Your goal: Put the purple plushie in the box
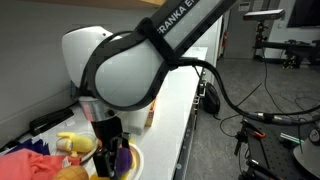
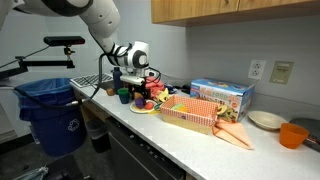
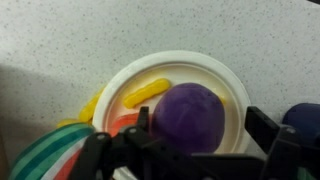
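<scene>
My gripper stays low over the plate (image 3: 228,75) and next draws both fingers together onto the sides of the purple plushie (image 3: 189,117), since it already sits between my open fingers.
The purple plushie (image 3: 185,105) lies on a white plate (image 3: 228,75) in the wrist view. It also shows low in an exterior view (image 1: 123,158). My gripper (image 3: 200,125) is open and straddles the plushie, one finger on each side. The right finger stands clear of it. The gripper shows in both exterior views (image 1: 112,152) (image 2: 141,90), lowered onto the plate. The salmon-orange box (image 2: 186,120) with patterned sides stands on the counter beside the plate, apart from the gripper.
A yellow plush toy (image 1: 76,145) and a yellow banana-shaped piece (image 3: 145,93) lie by the plushie. A blue printed carton (image 2: 222,95) stands behind the box. An orange bowl (image 2: 293,135) and a white dish (image 2: 265,120) sit further along. A blue bin (image 2: 50,110) stands beside the counter.
</scene>
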Controlling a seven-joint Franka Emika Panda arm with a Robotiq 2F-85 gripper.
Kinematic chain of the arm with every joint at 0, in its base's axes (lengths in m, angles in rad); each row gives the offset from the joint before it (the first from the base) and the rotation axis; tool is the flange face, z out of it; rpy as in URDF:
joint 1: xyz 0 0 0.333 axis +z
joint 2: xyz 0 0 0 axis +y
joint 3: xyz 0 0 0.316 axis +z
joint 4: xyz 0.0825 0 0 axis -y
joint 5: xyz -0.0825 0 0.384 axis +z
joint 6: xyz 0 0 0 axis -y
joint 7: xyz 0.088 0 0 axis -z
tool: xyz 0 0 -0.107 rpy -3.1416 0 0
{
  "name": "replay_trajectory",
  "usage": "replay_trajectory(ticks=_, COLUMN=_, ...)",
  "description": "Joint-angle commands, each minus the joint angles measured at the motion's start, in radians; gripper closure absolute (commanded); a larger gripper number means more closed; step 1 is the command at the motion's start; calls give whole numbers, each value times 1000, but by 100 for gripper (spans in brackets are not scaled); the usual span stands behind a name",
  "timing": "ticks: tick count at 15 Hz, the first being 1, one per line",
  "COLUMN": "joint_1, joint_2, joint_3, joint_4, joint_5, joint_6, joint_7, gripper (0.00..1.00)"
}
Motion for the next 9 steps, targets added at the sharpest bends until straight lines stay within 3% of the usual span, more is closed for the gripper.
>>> replay_trajectory(ticks=1, joint_1=12, joint_2=35, joint_3=-18, joint_4=48, joint_5=28, joint_6=-10, joint_7=-6, gripper=28)
replay_trajectory(ticks=3, joint_1=9, joint_2=39, joint_3=-19, joint_4=51, joint_5=37, joint_6=-9, joint_7=-7, gripper=36)
replay_trajectory(ticks=6, joint_1=6, joint_2=30, joint_3=-25, joint_4=46, joint_5=50, joint_6=-3, joint_7=-3, gripper=62)
replay_trajectory(ticks=9, joint_1=5, joint_2=-8, joint_3=-26, joint_4=32, joint_5=61, joint_6=-19, joint_7=1, gripper=81)
